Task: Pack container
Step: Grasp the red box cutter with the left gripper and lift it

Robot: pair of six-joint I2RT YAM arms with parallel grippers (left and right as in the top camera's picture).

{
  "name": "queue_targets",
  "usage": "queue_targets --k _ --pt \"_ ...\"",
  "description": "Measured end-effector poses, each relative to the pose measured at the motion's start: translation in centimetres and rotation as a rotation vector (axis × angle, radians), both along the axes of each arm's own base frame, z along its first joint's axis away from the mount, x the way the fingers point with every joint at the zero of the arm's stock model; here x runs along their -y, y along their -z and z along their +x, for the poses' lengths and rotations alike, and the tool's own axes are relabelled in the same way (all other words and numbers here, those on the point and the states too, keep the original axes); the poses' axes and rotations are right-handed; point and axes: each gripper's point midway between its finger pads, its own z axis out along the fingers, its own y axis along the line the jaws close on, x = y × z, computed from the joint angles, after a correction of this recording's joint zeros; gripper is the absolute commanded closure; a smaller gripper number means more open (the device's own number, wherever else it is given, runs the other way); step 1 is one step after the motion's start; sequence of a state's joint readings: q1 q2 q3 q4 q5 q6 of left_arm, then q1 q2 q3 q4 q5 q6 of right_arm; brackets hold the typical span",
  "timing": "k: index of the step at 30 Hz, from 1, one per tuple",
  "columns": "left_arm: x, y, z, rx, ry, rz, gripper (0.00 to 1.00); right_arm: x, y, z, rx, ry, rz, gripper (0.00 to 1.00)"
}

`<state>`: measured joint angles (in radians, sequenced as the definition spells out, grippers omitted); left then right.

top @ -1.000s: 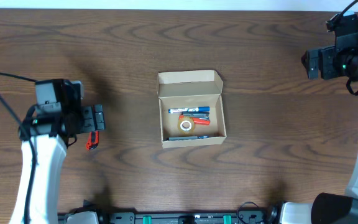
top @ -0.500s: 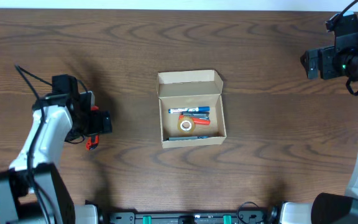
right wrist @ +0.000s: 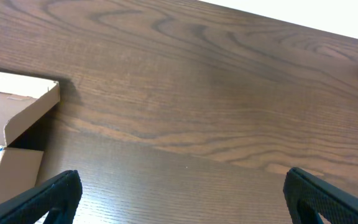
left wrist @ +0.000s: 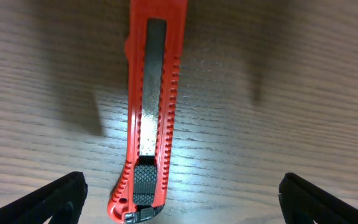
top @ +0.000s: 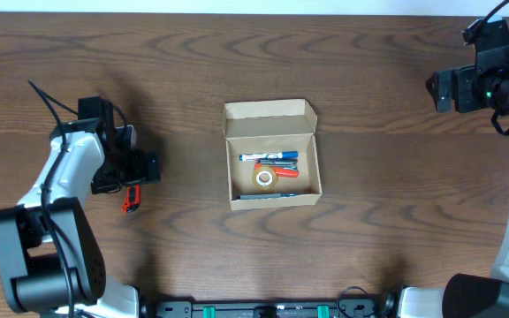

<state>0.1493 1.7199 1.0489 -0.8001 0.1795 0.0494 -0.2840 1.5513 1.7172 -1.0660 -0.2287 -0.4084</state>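
Observation:
Next, my left gripper lowers to the red box cutter's black slider [top: 132, 198] [left wrist: 145, 183] and closes across the narrow body. The slider lies below it, between its spread fingers.
The tan cardboard container [top: 272, 152] stands open at the table's middle, its flap lid folded back. Inside lie marker pens, a roll of tape and other small items. A corner of it shows at the left of the right wrist view [right wrist: 23, 112]. A red box cutter [top: 131, 199] lies on the table at the left, and fills the left wrist view [left wrist: 149, 112]. My left gripper [left wrist: 182, 199] is open, straddling the cutter's near end just above it. My right gripper [right wrist: 182, 199] is open and empty over bare table at the far right.
The dark wooden table [top: 396, 221] extends all round the container. The table's far edge [right wrist: 328, 34] shows in the right wrist view.
The left arm has come down so its gripper now sits over the red box cutter. The right arm and the container have not moved.

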Motion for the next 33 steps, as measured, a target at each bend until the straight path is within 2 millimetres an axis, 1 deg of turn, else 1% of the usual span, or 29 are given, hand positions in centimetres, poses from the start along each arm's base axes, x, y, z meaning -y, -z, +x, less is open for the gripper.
queue_targets --k 5,15,16,18,19,20,21,25,28,31,33 --pt "0.0 1.1 -0.3 -0.037 0.000 -0.006 0.01 0.0 0.0 0.0 0.000 0.000 0.000 0.01" --pt "-0.1 2.6 -0.4 -0.072 0.001 -0.003 0.00 0.0 0.1 -0.1 -0.007 0.000 0.002 0.01" --pt "-0.1 2.6 -0.3 -0.070 0.001 -0.002 0.06 0.0 0.1 -0.1 -0.007 0.000 0.002 0.01" --pt "-0.2 2.6 -0.3 -0.070 0.001 0.003 0.08 0.0 0.1 -0.1 -0.007 0.000 0.002 0.02" --pt "-0.3 2.6 -0.3 -0.070 0.002 0.008 0.11 0.0 0.1 -0.1 -0.007 0.000 0.002 0.02" --pt "-0.4 2.6 -0.2 -0.068 0.003 0.012 0.17 0.0 0.1 -0.1 -0.007 0.000 0.003 0.04" --pt "-0.4 2.7 -0.2 -0.066 0.000 0.016 0.20 0.0 0.1 -0.1 -0.007 0.000 0.002 0.05" --pt "-0.5 2.7 0.1 -0.058 -0.002 0.022 0.43 -0.1 0.1 -0.1 -0.007 0.000 0.003 0.06" --pt "-0.6 2.8 0.0 -0.061 0.003 0.023 0.50 -0.1 0.1 -0.1 -0.007 0.000 0.003 0.06" --pt "-0.6 2.8 0.0 -0.063 -0.009 0.024 0.61 -0.1 0.1 -0.1 -0.007 0.000 0.003 0.06" --pt "-0.6 2.8 0.0 -0.064 -0.014 0.023 0.66 -0.1 0.1 -0.1 -0.007 -0.001 0.004 0.06"
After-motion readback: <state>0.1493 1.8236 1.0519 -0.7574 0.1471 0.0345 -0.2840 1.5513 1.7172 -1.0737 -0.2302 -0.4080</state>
